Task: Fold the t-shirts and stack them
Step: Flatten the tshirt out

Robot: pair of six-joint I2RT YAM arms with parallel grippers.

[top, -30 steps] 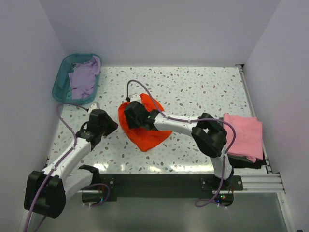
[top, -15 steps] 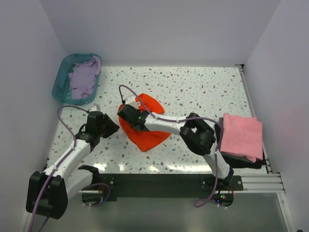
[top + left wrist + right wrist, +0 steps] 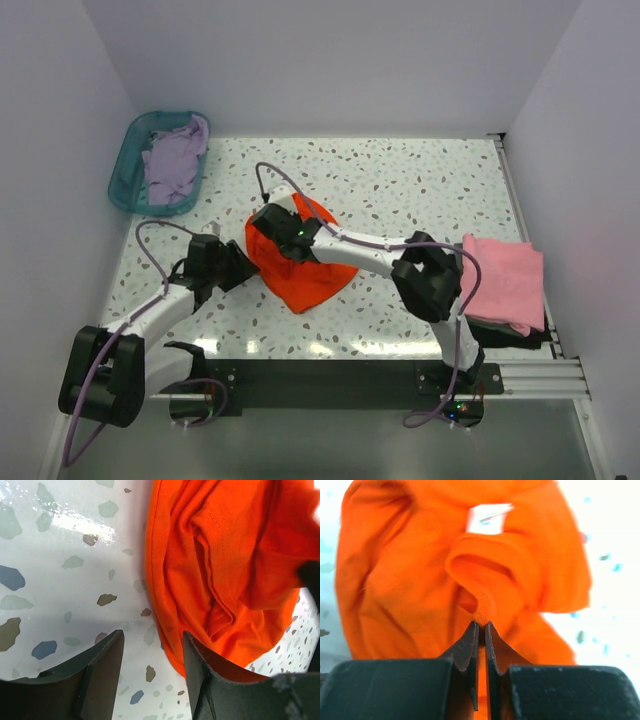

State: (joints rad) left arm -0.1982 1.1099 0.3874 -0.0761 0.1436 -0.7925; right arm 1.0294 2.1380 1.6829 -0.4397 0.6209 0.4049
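Observation:
I should pull the shirt's collar outward and to the right in the top view with my right gripper and release it on the bare far tabletop, because the shirt lies crumpled.
The bright orange-red t-shirt [image 3: 305, 272] lies crumpled at the table's middle. My right gripper [image 3: 265, 235] is over its left part, shut on a ribbed fold of the collar [image 3: 482, 611], which bunches up at the fingertips [image 3: 481, 625]. My left gripper [image 3: 240, 270] sits low at the shirt's left edge, open [image 3: 152, 652], with bare table and the shirt's hem [image 3: 160, 625] between its fingers. A folded light pink t-shirt [image 3: 503, 280] rests at the right edge. A pale lavender t-shirt [image 3: 172, 165] lies heaped in the basket.
The teal plastic basket [image 3: 124, 172] stands at the back left corner. A dark pad [image 3: 535, 335] shows under the pink shirt. White walls close in the speckled table [image 3: 420, 190] on three sides. A white label [image 3: 489, 518] shows inside the orange shirt's neck.
My right gripper has closed on the orange shirt's collar. My left gripper has moved right to the shirt's edge and opened wider.

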